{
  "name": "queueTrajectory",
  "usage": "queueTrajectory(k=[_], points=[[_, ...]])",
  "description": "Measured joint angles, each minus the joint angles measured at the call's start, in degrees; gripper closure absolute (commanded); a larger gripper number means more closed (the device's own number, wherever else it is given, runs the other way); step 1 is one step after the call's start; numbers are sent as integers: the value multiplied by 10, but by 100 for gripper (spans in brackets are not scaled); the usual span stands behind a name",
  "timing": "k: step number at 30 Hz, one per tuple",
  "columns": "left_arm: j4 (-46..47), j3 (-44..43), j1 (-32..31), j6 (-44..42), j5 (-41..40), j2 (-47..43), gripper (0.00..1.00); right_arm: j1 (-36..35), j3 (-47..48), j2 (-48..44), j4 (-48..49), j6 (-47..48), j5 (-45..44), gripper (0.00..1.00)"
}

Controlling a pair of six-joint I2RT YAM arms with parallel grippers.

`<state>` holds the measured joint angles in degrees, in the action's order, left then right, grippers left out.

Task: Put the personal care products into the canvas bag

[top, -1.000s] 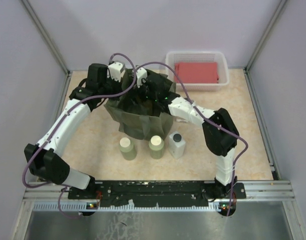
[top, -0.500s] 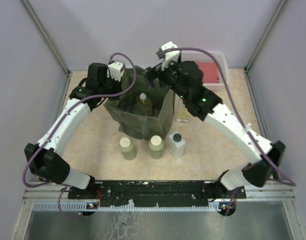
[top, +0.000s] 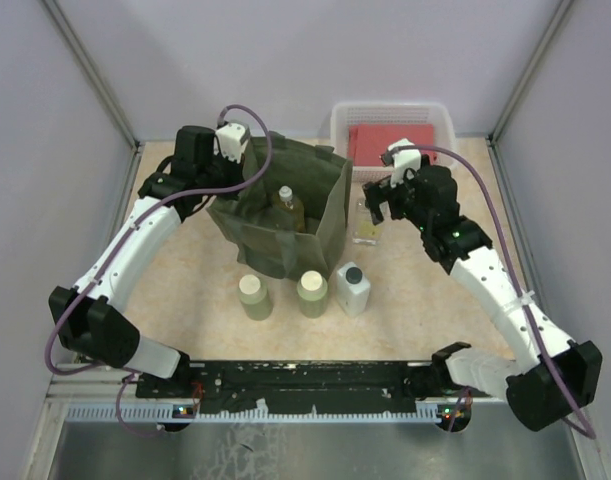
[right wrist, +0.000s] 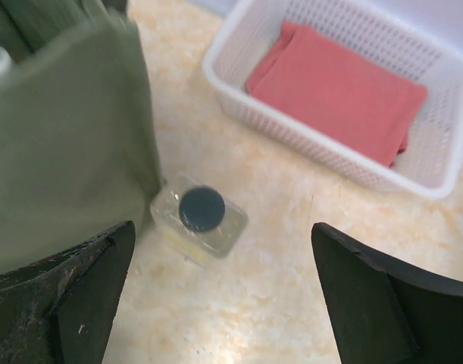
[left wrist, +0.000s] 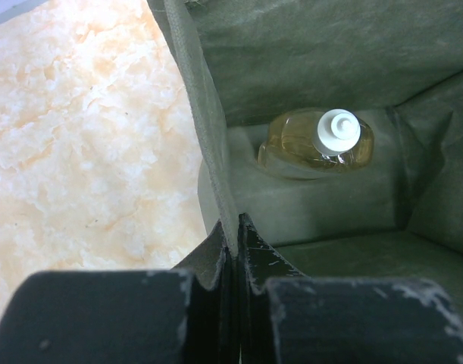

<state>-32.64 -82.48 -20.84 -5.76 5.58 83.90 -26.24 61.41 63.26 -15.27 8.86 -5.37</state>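
Note:
The bottle stands upright on the tabletop below, so my right gripper will next move down toward the bag's side, with its open fingers on both sides of the clear square bottle's body (top: pixel 366 229) (right wrist: pixel 199 221).
The olive canvas bag (top: pixel 320 215) stands upright at mid-table. A yellowish clear bottle (top: pixel 288 207) with a white cap lies inside it and shows in the left wrist view (left wrist: pixel 322 140). My left gripper (top: pixel 247 172) is shut on the bag's rim (left wrist: pixel 216 152). My right gripper (top: pixel 377 207) is open and empty, above a clear square bottle (right wrist: pixel 201 216) with a dark cap that stands against the bag's right side (top: pixel 365 228). Two olive bottles (top: pixel 253 296) (top: pixel 311 293) and the white square bottle (top: pixel 352 288) stand in front of the bag.
A white lattice basket (top: pixel 440 122) holding a red folded cloth (top: pixel 385 143) sits at the back right, close behind the clear bottle; it also shows in the right wrist view (right wrist: pixel 239 98). Booth walls enclose the table on three sides.
My right gripper has come up out of the bag and moved right, over the clear bottle beside it. A yellowish bottle now lies in the bag. The left arm has not moved.

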Motion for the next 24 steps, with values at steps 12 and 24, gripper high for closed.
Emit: queueTrajectory(k=[12, 24], points=[[-1, 0, 0, 0, 0, 0, 100, 167, -35, 97, 43, 55, 297, 1], [-1, 0, 0, 0, 0, 0, 100, 166, -37, 188, 60, 82, 393, 1]])
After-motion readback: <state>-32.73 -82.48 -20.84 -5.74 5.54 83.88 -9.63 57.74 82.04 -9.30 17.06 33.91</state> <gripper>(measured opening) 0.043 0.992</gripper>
